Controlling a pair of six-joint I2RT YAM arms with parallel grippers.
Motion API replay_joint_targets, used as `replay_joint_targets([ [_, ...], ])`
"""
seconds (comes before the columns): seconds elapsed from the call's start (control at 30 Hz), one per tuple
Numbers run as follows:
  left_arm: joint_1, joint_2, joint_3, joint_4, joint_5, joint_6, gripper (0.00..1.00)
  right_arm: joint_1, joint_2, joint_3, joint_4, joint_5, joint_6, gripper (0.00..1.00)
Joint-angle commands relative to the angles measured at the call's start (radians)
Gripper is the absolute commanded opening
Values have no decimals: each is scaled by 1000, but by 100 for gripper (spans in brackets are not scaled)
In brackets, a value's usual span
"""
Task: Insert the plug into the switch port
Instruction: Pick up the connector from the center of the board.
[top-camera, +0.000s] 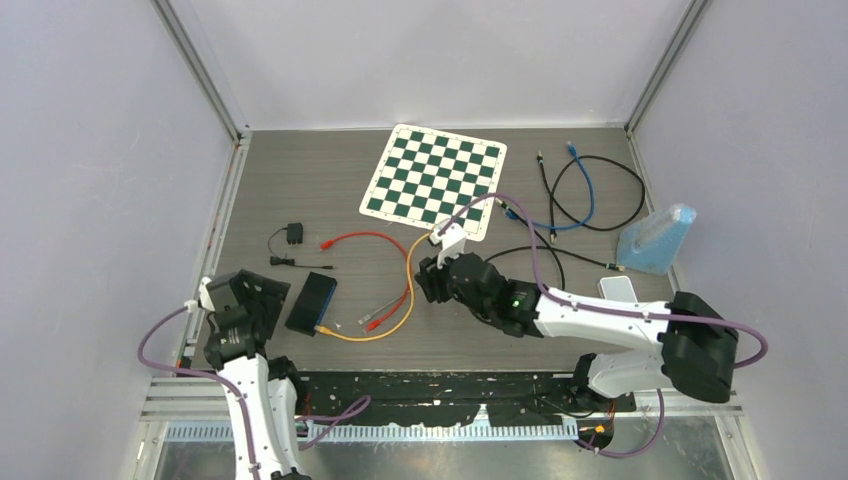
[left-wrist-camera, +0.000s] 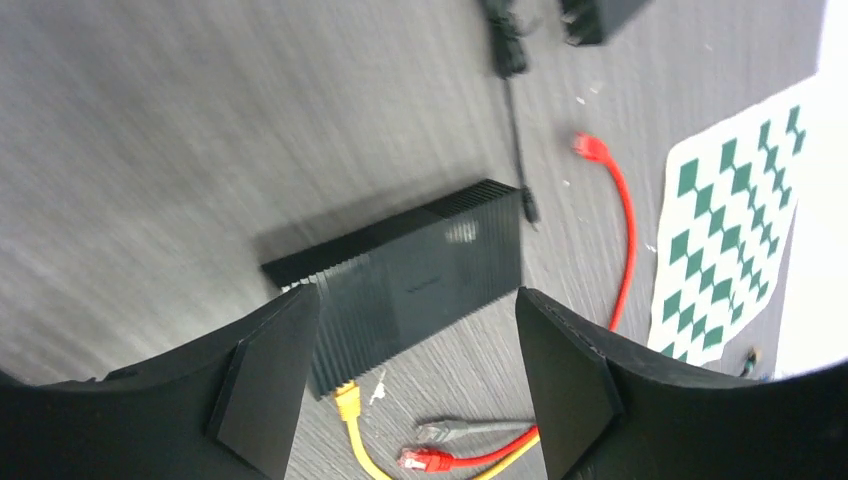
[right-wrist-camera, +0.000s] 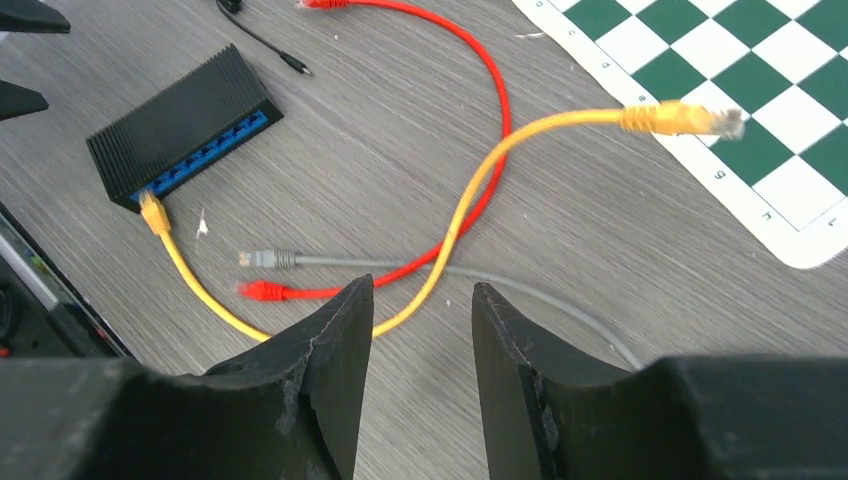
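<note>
The yellow cable crosses over the red cable's bend, so my right gripper should next move outward and to the left in the top view, then down onto that bend.
The black ribbed switch (top-camera: 311, 302) lies flat at the near left of the table. A yellow plug (right-wrist-camera: 153, 212) sits in the end port of its blue port row (right-wrist-camera: 205, 155). The yellow cable (top-camera: 400, 305) loops away to a free yellow plug (right-wrist-camera: 680, 118) resting at the chessboard's edge. My left gripper (left-wrist-camera: 415, 291) is open just left of the switch (left-wrist-camera: 420, 275), which shows in the gap between the wide-apart fingers. My right gripper (right-wrist-camera: 422, 290) hovers open over the cable loop, nothing between its fingers (right-wrist-camera: 340, 340).
A red cable (top-camera: 385, 240) and a grey cable (top-camera: 385, 308) cross the yellow loop. A green chessboard (top-camera: 433, 182) lies at the back. A black adapter (top-camera: 293, 234), blue (top-camera: 585, 190) and black cables (top-camera: 620, 170), and a blue bag (top-camera: 657, 240) are around.
</note>
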Motion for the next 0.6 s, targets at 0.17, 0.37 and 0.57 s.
replay_joint_targets([
  [0.17, -26, 36, 58, 183, 285, 264, 73, -7, 316, 412, -174, -4, -9, 48],
  [0.37, -27, 34, 37, 182, 389, 341, 73, -38, 539, 628, -255, 10, -23, 46],
  [0.57, -33, -2, 0, 217, 412, 330, 73, -95, 694, 714, -325, 33, -45, 40],
])
